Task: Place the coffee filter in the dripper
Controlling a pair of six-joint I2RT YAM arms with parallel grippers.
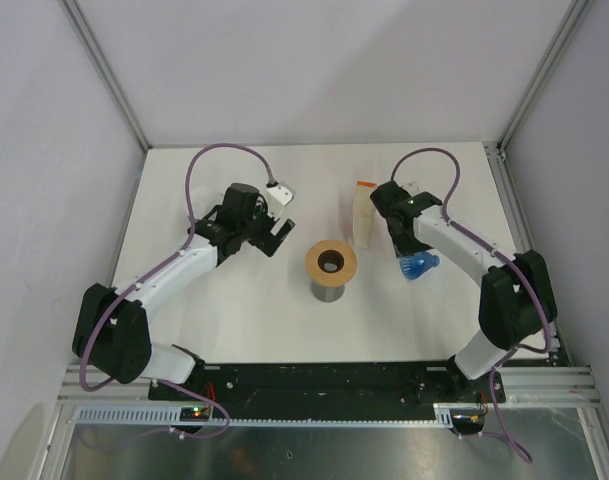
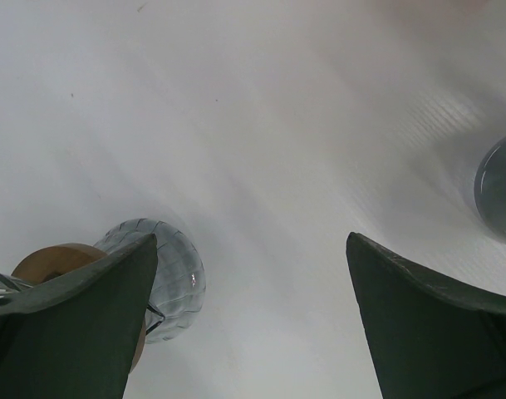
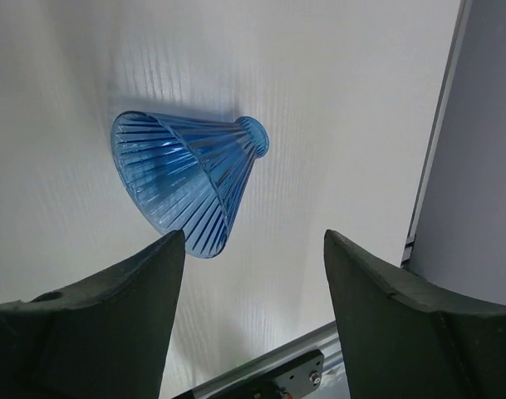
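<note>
I need to lower my right gripper next onto the near edge of the dripper's opening (image 1: 410,274) (image 3: 220,246) below, since this thin edge fits between the open fingers.
The blue ribbed dripper (image 1: 420,264) lies on its side on the white table, right of centre. In the right wrist view the dripper (image 3: 186,183) shows just ahead of my left fingertip, mouth facing left. My right gripper (image 1: 402,240) (image 3: 253,258) hovers over it, open, with nothing between the fingers. The coffee filter (image 1: 362,222), pale beige with an orange strip at its far end, stands upright just left of the right gripper. My left gripper (image 1: 278,238) (image 2: 253,258) is wide open and empty, left of centre.
A glass carafe with a wooden collar (image 1: 330,268) (image 2: 165,274) stands at the table's middle. A rounded grey shape (image 2: 502,187) shows at the right edge of the left wrist view. Metal frame posts (image 1: 529,95) and walls close in the table; a rail (image 1: 334,375) runs along the near edge.
</note>
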